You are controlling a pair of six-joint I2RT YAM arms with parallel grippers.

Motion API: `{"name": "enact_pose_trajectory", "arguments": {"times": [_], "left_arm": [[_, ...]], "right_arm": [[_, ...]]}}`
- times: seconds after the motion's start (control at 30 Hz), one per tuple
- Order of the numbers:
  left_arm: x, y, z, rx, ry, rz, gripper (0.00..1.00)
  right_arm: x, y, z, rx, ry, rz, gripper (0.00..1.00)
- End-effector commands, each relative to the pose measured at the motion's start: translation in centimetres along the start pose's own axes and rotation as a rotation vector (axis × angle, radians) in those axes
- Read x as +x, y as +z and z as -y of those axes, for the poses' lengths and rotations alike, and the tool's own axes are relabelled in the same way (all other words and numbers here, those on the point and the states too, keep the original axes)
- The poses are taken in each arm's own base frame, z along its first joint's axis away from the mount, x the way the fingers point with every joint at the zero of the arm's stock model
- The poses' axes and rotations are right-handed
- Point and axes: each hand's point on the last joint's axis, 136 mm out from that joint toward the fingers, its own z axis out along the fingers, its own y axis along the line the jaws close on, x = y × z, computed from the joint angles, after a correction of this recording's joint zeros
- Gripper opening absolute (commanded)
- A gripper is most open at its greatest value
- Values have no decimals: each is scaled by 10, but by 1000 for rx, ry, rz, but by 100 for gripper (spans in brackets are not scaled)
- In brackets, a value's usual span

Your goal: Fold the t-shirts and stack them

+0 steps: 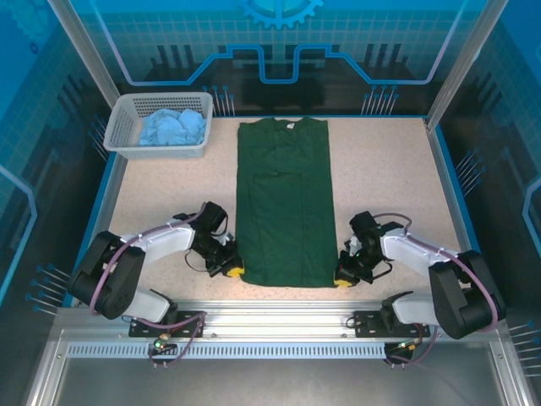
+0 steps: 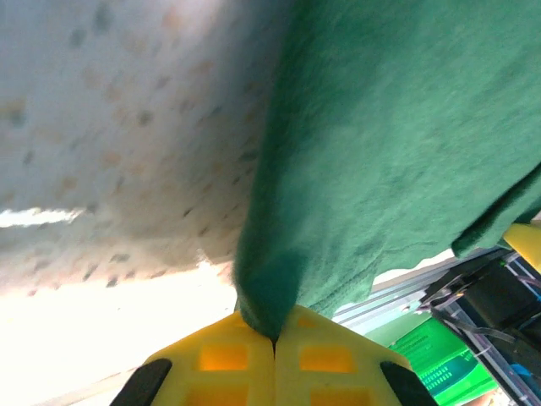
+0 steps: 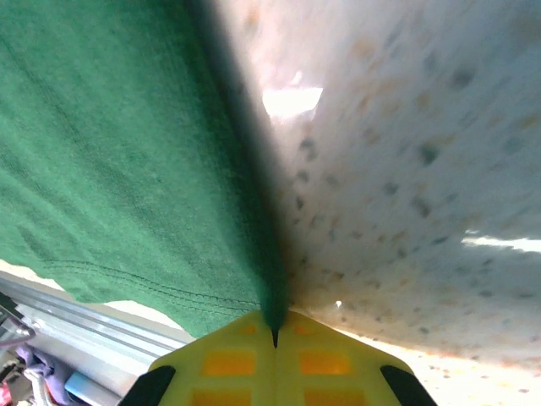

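The t-shirt is long and narrow, so I will lift my left gripper outward next, lower it and let go of the t-shirt's hem corner at the t-shirt's side edge short of the collar point(image 1: 242, 167).
The dark green t-shirt point(image 1: 283, 203) lies flat down the middle of the table as a long narrow panel, collar at the far end. My left gripper point(image 1: 234, 271) is shut on its near left corner; the green cloth point(image 2: 380, 152) runs up out of the yellow fingertips point(image 2: 228, 359). On the opposite side my right gripper point(image 1: 342, 279) is shut on the near right corner, the hemmed edge of the green t-shirt point(image 3: 110, 161) pinched between its yellow fingertips point(image 3: 321, 359). The light blue t-shirt point(image 1: 173, 128) lies crumpled in the basket.
A white lattice basket point(image 1: 127, 149) stands at the far left corner of the speckled table point(image 1: 380, 178). A metal rail point(image 1: 279, 317) runs along the near edge, right behind both grippers. Blue glass walls enclose the table on three sides.
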Motion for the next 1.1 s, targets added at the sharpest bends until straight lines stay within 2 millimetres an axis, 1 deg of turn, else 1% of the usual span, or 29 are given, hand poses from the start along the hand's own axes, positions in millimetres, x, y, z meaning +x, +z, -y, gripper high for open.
{"name": "enact_pose_trajectory", "arguments": {"times": [0.0,0.1,0.2,0.27,0.37,0.47,0.53,0.57,0.6,0.63,0.77,0.83,0.87,0.93,1.03,1.07], "left_arm": [[26,-2,-14,-64,-6,-70,0],[38,0,-16,-83,-2,-103,0],[43,-8,-13,-86,15,-106,0],[42,-16,-5,-90,38,-101,0],[31,-35,16,-53,51,-68,0],[7,-65,47,22,58,-2,0],[-12,-84,69,53,74,45,0],[-22,-90,79,68,81,65,0],[-34,-96,88,84,83,87,0],[-47,-102,98,103,82,113,0],[-98,-117,127,153,60,186,0],[-126,-120,135,148,35,205,0],[-137,-122,139,150,31,208,0],[-161,-126,138,142,-2,227,0],[-192,-129,140,137,-33,245,0],[-201,-129,140,133,-46,244,0]], "right_arm": [[29,5,6,28,48,-81,0],[36,1,3,34,41,-82,0],[34,-12,-3,41,24,-50,0],[29,-23,-11,34,6,-16,0],[13,-44,-27,11,-1,51,0],[-12,-69,-46,-40,17,134,0],[-34,-86,-60,-95,51,177,0],[-44,-92,-67,-123,59,191,0],[-58,-102,-78,-150,60,215,0],[-71,-109,-85,-161,67,228,0],[-121,-125,-100,-175,118,246,0],[-150,-129,-107,-180,142,251,0],[-162,-132,-112,-186,143,255,0],[-189,-137,-118,-189,157,258,0],[-224,-141,-120,-187,195,272,0],[-233,-140,-120,-186,207,267,0]]}}
